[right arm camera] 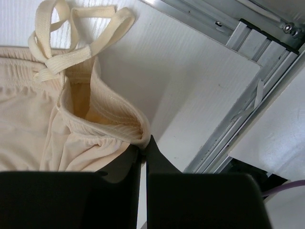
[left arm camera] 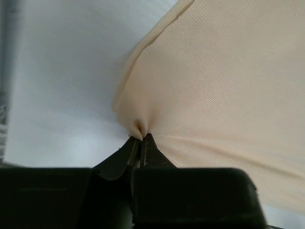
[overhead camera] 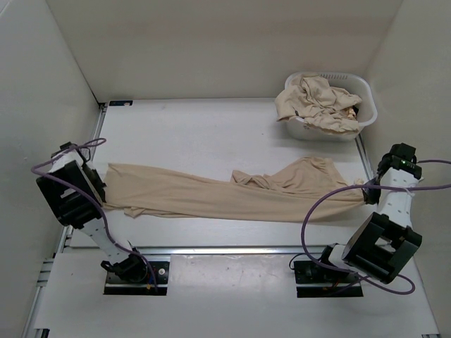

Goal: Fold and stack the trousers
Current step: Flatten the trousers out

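Note:
The bare near part of the table lies back from my right gripper. My right gripper should next pull the ribbed waistband back and let it go over that part of the table.
One pair of beige trousers (overhead camera: 232, 196) lies stretched left to right across the table, legs to the left, waist to the right. My left gripper (overhead camera: 104, 201) is shut on the leg end; in the left wrist view the fabric (left arm camera: 219, 86) is pinched at my gripper (left arm camera: 141, 138). My right gripper (overhead camera: 365, 195) is shut on the waistband (right arm camera: 102, 107); in the right wrist view my gripper (right arm camera: 144, 145) pinches its ribbed edge. The drawstring (right arm camera: 71, 33) lies looped on the table. More beige trousers (overhead camera: 317, 102) sit heaped in the basket.
A white plastic laundry basket (overhead camera: 366, 95) stands at the back right. White walls enclose the table on the left, back and right. A metal rail (right arm camera: 248, 109) runs along the table's right edge. Purple cables (overhead camera: 317, 218) hang from both arms.

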Available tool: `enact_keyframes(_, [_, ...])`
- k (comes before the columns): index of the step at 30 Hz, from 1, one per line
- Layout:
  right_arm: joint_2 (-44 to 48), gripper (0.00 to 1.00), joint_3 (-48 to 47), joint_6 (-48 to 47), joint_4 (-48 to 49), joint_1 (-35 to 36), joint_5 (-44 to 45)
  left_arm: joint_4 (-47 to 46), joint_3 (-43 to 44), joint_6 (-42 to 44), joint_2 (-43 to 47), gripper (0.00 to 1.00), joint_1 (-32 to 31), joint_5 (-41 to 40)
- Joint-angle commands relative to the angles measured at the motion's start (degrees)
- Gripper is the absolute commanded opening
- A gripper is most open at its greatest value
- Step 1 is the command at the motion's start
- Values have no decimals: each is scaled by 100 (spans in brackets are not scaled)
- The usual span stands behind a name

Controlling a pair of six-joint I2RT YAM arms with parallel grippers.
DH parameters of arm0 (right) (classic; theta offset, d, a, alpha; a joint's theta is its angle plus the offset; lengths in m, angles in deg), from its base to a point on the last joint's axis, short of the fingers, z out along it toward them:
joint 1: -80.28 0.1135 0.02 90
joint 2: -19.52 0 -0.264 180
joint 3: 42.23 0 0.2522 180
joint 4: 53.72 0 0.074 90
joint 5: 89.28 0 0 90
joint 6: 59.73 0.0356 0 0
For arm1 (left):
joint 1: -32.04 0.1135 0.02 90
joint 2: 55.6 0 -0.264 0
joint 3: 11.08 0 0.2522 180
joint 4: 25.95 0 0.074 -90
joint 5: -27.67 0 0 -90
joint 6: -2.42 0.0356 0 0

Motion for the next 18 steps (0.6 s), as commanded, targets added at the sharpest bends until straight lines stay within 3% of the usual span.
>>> enact_keyframes(1, [173, 0, -508, -1, -346, -41, 133, 385, 649, 10, 837, 14, 310, 95])
enact_keyframes(4, [391, 0, -737, 114, -531, -155, 187, 1194, 1493, 10, 1347, 14, 634, 33])
enact_keyframes(7, [656, 0, -737, 237, -531, -462, -102, 1739, 1706, 10, 1708, 14, 977, -28])
enact_keyframes(12, [1042, 0, -404, 342, -654, -533, -174, 1513, 548, 10, 2471, 14, 1443, -494])
enact_keyframes(18, [1728, 0, 659, 667, -760, -595, 581, 916, -991, 10, 2930, 14, 1909, -906])
